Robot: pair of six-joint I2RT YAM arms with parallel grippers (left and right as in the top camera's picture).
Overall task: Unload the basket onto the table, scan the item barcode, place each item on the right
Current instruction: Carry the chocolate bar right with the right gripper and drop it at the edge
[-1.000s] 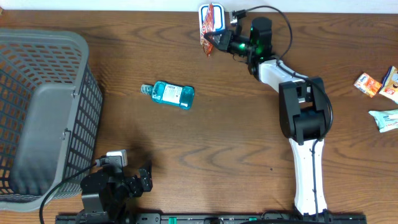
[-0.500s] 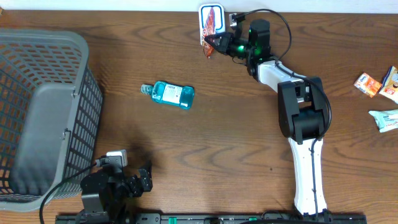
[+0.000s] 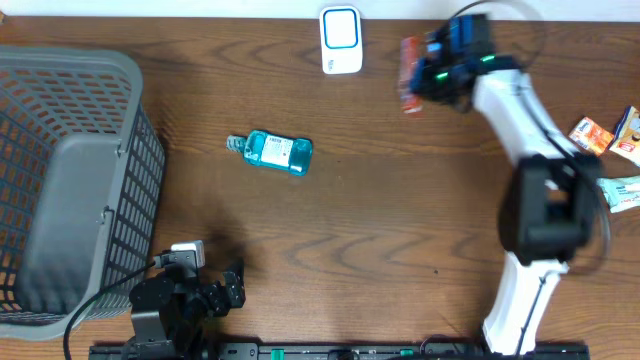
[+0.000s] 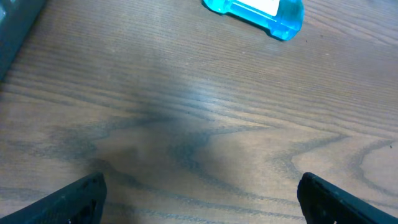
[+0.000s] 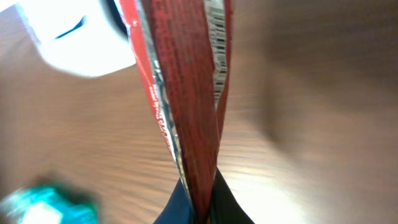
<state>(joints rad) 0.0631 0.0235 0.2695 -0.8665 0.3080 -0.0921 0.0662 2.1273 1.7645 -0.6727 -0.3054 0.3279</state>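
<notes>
I should swing my right gripper away from the scanner next, to the right in the overhead view, and down over the small packets (image 3: 609, 146), because they lie in a group there.
A red snack packet (image 3: 409, 62) hangs above the table, to the right of the white scanner (image 3: 341, 40) with its blue window. My right gripper (image 3: 428, 72) is shut on the packet's lower edge. In the right wrist view the packet (image 5: 186, 93) stands edge-on above the shut gripper (image 5: 202, 200), a barcode strip (image 5: 217, 37) shows on its right face, and the scanner (image 5: 81, 37) lies blurred behind it at upper left. My left gripper (image 3: 232, 283) rests near the table's front left, open and holding nothing (image 4: 202, 202).
A blue bottle (image 3: 278, 152) lies on its side in the middle left of the table and shows in the left wrist view (image 4: 258, 12). A grey mesh basket (image 3: 70, 190) fills the left side. Small packets (image 3: 592, 134), one of them pale green (image 3: 620, 190), lie at the right edge.
My right arm has swung to the right, carrying the red packet away from over the scanner, which now lies uncovered. The left arm has not moved.
</notes>
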